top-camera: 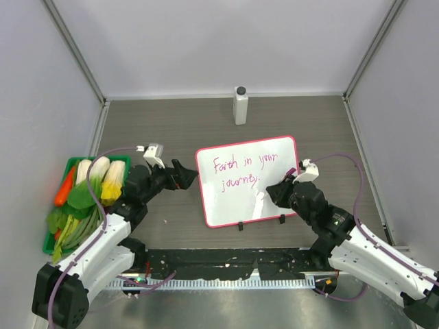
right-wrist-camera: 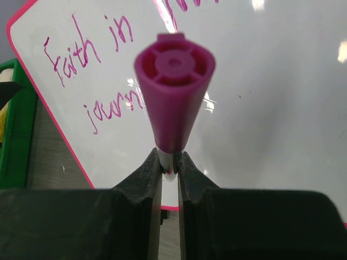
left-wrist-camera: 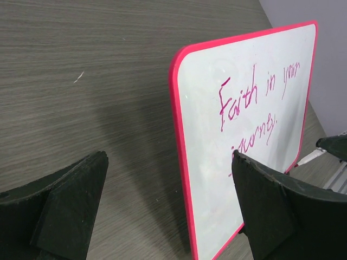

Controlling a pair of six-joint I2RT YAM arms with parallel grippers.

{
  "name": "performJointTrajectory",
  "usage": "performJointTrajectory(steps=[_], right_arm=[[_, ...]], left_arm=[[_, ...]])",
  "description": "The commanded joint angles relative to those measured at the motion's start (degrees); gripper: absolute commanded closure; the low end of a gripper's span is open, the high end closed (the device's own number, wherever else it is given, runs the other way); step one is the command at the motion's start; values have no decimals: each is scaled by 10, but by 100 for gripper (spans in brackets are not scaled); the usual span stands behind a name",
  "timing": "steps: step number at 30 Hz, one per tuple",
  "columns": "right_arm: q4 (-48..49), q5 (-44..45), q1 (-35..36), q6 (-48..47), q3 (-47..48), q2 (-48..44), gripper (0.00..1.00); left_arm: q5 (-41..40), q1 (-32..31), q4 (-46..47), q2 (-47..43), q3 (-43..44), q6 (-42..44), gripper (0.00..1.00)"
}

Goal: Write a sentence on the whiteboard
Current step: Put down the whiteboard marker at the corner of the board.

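The sentence is complete, so the robot's right gripper needs to move back past the whiteboard's lower edge next, then down to the table [top-camera: 272,234] with the pink marker.
The whiteboard [top-camera: 233,205], white with a pink-red frame, stands propped on the table between my arms. The sentence [top-camera: 243,169] on it reads "Faith in your journey" in pink, over two lines. My left gripper [top-camera: 188,175] is at the board's left edge, open wide. In the left wrist view the whiteboard [left-wrist-camera: 244,179] shows its pink edge between the spread fingers [left-wrist-camera: 76,200], with the sentence [left-wrist-camera: 255,103] beyond. My right gripper [top-camera: 278,190] is at the board's lower right, and my right gripper [right-wrist-camera: 169,162] is shut on a magenta-capped marker [right-wrist-camera: 173,81] in front of the whiteboard [right-wrist-camera: 271,108].
A white bottle with a dark cap [top-camera: 240,105] stands behind the board near the back wall. A green bin [top-camera: 68,163] of toy vegetables sits at the left beside my left arm. Grey walls close in the table on three sides.
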Motion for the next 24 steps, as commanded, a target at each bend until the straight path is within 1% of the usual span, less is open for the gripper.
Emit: performJointTrajectory(steps=[1, 5, 8, 11, 15, 17, 20, 21, 22, 23, 24], right_arm=[[-42, -36, -1, 77, 15, 4, 99], [-68, -86, -1, 139, -23, -2, 99], [-89, -134, -1, 169, -47, -17, 99], [-132, -148, -2, 198, -60, -36, 99], [-213, -155, -1, 227, -60, -73, 98], [-256, -162, -1, 247, -61, -102, 96], [-283, -167, -1, 272, -72, -129, 90], [-293, -167, -2, 276, -74, -137, 86], [-296, -169, -1, 283, -81, -140, 85], [-296, -172, -1, 286, -85, -141, 80], [-296, -173, -1, 290, -90, -140, 77]], left_arm=[[-26, 2, -32, -18, 32, -32, 0], [-54, 2, -63, -19, 60, -39, 0], [-78, 2, -83, -15, 75, -42, 0], [-99, 2, -97, -6, 89, -53, 0], [-118, 2, -105, 8, 102, -67, 0], [-121, 2, -105, 13, 106, -71, 0], [-122, 2, -105, 20, 111, -72, 0], [-124, 2, -103, 21, 111, -72, 0], [-125, 1, -103, 23, 112, -72, 0], [-125, 2, -102, 25, 113, -72, 0], [-124, 2, -104, 27, 117, -72, 0]])
